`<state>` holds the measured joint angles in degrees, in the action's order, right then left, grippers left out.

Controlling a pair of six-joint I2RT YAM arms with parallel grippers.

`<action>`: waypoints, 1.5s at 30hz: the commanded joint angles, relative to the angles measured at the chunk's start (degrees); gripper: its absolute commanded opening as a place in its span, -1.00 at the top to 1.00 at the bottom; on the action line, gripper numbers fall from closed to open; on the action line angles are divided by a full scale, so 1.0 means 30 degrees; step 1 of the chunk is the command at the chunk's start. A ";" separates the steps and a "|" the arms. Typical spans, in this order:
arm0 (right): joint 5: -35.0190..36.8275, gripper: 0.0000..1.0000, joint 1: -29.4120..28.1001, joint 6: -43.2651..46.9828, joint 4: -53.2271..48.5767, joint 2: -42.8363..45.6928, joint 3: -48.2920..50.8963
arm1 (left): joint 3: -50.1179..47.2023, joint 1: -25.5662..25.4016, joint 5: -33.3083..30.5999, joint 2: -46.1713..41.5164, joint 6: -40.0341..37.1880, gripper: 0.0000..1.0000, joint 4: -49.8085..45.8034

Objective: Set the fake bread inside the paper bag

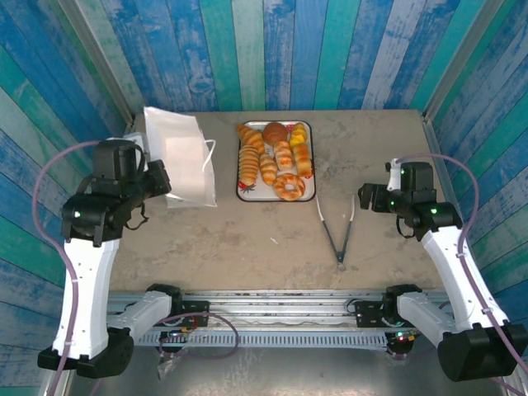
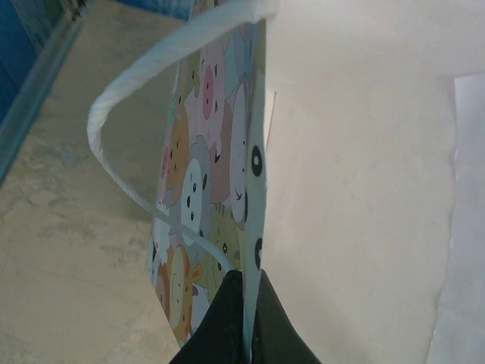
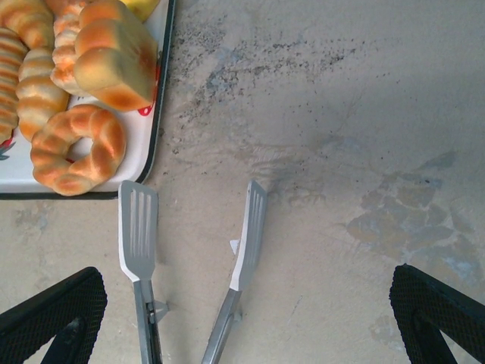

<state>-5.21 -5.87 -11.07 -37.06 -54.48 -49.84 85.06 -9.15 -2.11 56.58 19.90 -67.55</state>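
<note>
The paper bag is still held up above the tabletop, so my left gripper will lower the bag's rim and move it a little outward, then let it go.
The paper bag point(image 1: 183, 157) is held up above the tabletop at the back left with its mouth up. In the left wrist view its cartoon-print face point(image 2: 198, 189) and white cord handle point(image 2: 125, 83) show. My left gripper point(image 2: 251, 322) is shut on the bag's rim, and in the top view the left gripper point(image 1: 162, 178) is at the bag's left side. The fake bread point(image 1: 276, 158) lies on a white tray point(image 1: 247, 196). A ring doughnut point(image 3: 78, 148) and a loaf piece point(image 3: 114, 57) are near the tray's corner. My right gripper point(image 3: 246, 322) hangs open, wide, above metal tongs point(image 3: 139, 231).
The tongs point(image 1: 338, 229) lie on the table right of the tray, with their tips toward the back. The tray's dark rim point(image 3: 155, 129) is just left of the tong tips. Blue plank walls close in the table on three sides.
</note>
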 commanded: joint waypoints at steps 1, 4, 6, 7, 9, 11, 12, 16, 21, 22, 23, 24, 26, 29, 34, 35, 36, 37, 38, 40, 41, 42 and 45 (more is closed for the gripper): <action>-0.0487 -1.00 -0.0039 -0.0037 -0.0459 -0.0235 -0.0408 | -0.0901 0.0061 0.2550 0.0499 -0.0753 1.00 0.0343; -0.0381 -1.00 -0.0036 0.0082 -0.0648 -0.0298 -0.0463 | -0.1220 0.0061 0.3135 0.0893 -0.0910 1.00 0.0520; -0.0204 -1.00 -0.0036 0.0205 -0.0772 -0.0284 -0.0467 | -0.1331 0.0060 0.2999 0.1135 -0.1123 1.00 0.0549; -0.0165 -1.00 -0.0059 0.0258 -0.0807 -0.0283 -0.0468 | -0.1455 0.0059 0.3082 0.1256 -0.1246 1.00 0.0600; -0.0137 -1.00 -0.0037 0.0260 -0.0819 -0.0296 -0.0414 | -0.1772 0.0059 0.3771 0.1689 -0.1345 1.00 0.0931; -0.0137 -1.00 -0.0056 0.0220 -0.0808 -0.0352 -0.0384 | -0.2159 0.0059 0.4367 0.1962 -0.1289 1.00 0.1468; -0.0165 -1.00 -0.0045 0.0214 -0.0806 -0.0407 -0.0416 | -0.2378 0.0059 0.4552 0.2079 -0.1299 1.00 0.1744; -0.0291 -1.00 -0.0038 0.0135 -0.0803 -0.0473 -0.0392 | -0.2504 0.0086 0.4612 0.2902 -0.1640 1.00 0.2191; -0.0385 -1.00 -0.0036 0.0133 -0.0665 -0.0587 -0.0231 | -0.2091 0.0264 0.4166 0.4129 -0.1997 0.96 0.2215; -0.0450 -1.00 -0.0036 0.0121 -0.0679 -0.0620 -0.0202 | -0.1984 0.0318 0.4014 0.4167 -0.2002 0.96 0.2259; -0.0503 -1.00 -0.0054 0.0111 -0.0658 -0.0623 -0.0183 | -0.1933 0.0400 0.4035 0.4114 -0.2033 0.96 0.2334; -0.0540 -1.00 -0.0056 0.0091 -0.0650 -0.0620 -0.0159 | -0.1955 0.0536 0.4147 0.4110 -0.2079 0.95 0.2404; -0.0548 -1.00 -0.0048 0.0104 -0.0609 -0.0596 -0.0150 | -0.2068 0.0866 0.4765 0.4287 -0.2272 0.94 0.2320; -0.0476 -1.00 -0.0062 0.0174 -0.0654 -0.0664 -0.0230 | -0.2312 0.1104 0.4793 0.4536 -0.2499 0.83 0.2203; -0.0405 -1.00 -0.0036 0.0138 -0.1031 -0.0795 -0.0608 | -0.2734 0.1865 0.5405 0.4515 -0.2649 0.33 0.2852; -0.0418 -1.00 -0.0040 0.0107 -0.1043 -0.0796 -0.0641 | -0.2652 0.1960 0.5504 0.4598 -0.2651 0.09 0.2930; -0.0387 -1.00 -0.0038 0.0087 -0.1067 -0.0796 -0.0696 | -0.2468 0.1997 0.5531 0.4706 -0.2693 -0.01 0.3028; -0.0343 -1.00 -0.0053 0.0058 -0.1113 -0.0803 -0.0721 | -0.2320 0.2051 0.5548 0.4755 -0.2743 -0.06 0.3076; -0.0342 -1.00 -0.0036 0.0019 -0.1123 -0.0818 -0.0754 | -0.1950 0.2082 0.5499 0.4851 -0.2746 -0.15 0.3147; -0.0309 -1.00 -0.0044 -0.0030 -0.1201 -0.0825 -0.0791 | -0.1167 0.2093 0.5149 0.4898 -0.2777 -0.41 0.3242; -0.0313 -1.00 -0.0040 -0.0056 -0.1248 -0.0845 -0.0817 | -0.0656 0.2111 0.4835 0.4874 -0.2795 -0.57 0.3243; -0.0304 -1.00 -0.0061 -0.0060 -0.1263 -0.0858 -0.0844 | -0.0194 0.2112 0.4551 0.4864 -0.2794 -0.62 0.3230; -0.0255 -1.00 -0.0078 -0.0060 -0.1383 -0.0884 -0.0875 | 0.1122 0.2111 0.3958 0.4890 -0.2823 -0.73 0.3064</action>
<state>-6.24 -5.87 -11.09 -39.75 -57.01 -51.03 84.60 -3.05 11.68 70.57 12.10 -59.77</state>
